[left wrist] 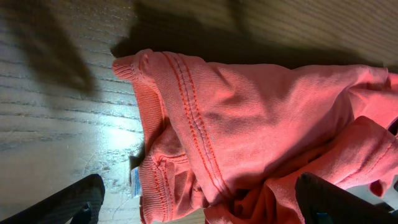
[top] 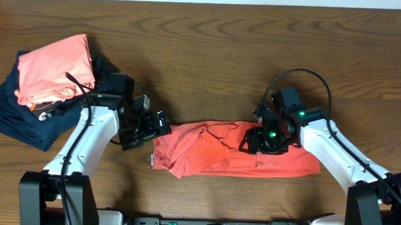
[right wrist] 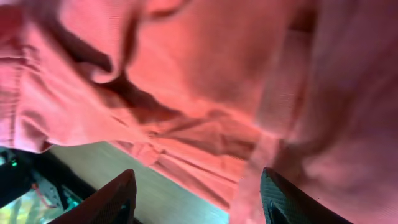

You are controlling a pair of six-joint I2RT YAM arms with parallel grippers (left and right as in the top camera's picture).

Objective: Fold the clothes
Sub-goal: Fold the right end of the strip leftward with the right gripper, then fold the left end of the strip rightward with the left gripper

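The fingers of my left gripper are still higher than the cloth. My left gripper will go down and slightly to the right in the overhead view onto the shirt's hemmed end (top: 165,143) (left wrist: 198,180).
The orange-red T-shirt (top: 219,150) lies bunched in a long strip across the table's front middle, print hidden. In the left wrist view its ribbed hem (left wrist: 186,118) and small white tag (left wrist: 135,181) show. My left gripper (top: 158,126) is open at the shirt's left end, its fingers (left wrist: 199,208) wide apart and still higher than the cloth. My right gripper (top: 249,141) is open over the shirt's right part, fingers (right wrist: 198,199) spread just above the cloth (right wrist: 217,81), holding nothing.
A paler salmon-pink folded garment (top: 55,67) lies on a dark navy garment (top: 13,116) at the far left. Bare wooden table (top: 209,53) lies behind the shirt.
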